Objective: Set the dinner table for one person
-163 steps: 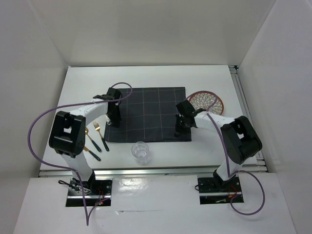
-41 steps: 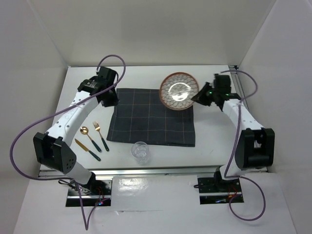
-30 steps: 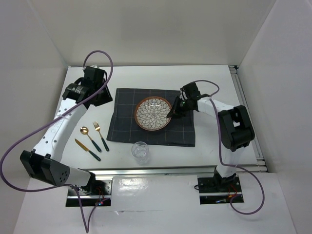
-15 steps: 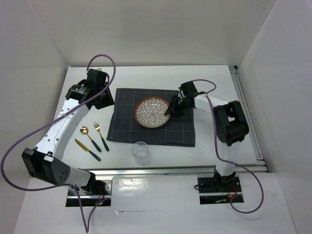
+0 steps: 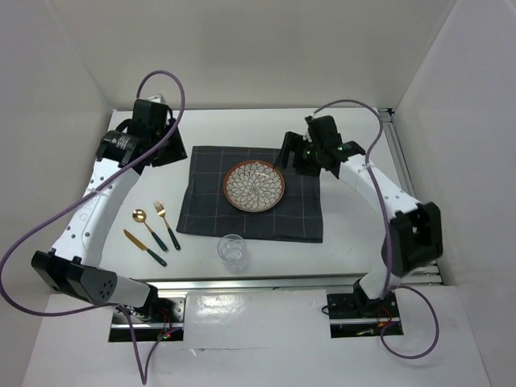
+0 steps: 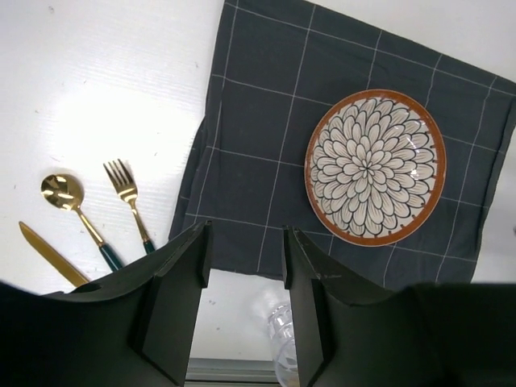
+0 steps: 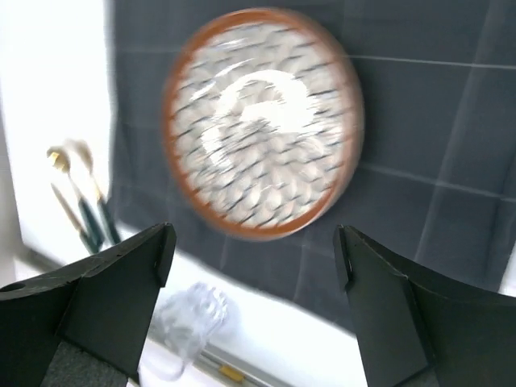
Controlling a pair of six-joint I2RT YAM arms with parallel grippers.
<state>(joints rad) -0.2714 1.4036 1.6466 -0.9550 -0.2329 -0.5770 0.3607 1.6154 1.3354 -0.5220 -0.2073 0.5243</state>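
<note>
The right gripper swings back and left in the top view next toward the clear glass standing below, and down onto its open rim (image 5: 243, 241).
A brown-rimmed plate (image 5: 254, 185) with a petal pattern lies flat on the dark grey cloth (image 5: 210, 214) on the white dinner table (image 5: 355, 234). My right gripper (image 5: 289, 156) hovers just right of the plate, apart from it, jaws wide open and empty (image 7: 254, 234). The right wrist view shows the plate (image 7: 262, 121) blurred below. High over the cloth's far left corner, my left gripper (image 5: 173, 153) is open with nothing between its fingers (image 6: 244, 234). The left wrist view looks down on the plate (image 6: 374, 166) and cloth (image 6: 266, 121).
A clear glass (image 5: 232, 250) stands in front of the cloth's near edge. A gold fork (image 5: 166, 223), spoon (image 5: 149, 228) and knife (image 5: 145, 247) lie left of the cloth. Aluminium rails (image 5: 403, 161) edge the table on the right and near sides.
The right gripper set the plate down on the cloth, opened wide and drew back to the right. The left arm rose high, its jaws a little wider.
</note>
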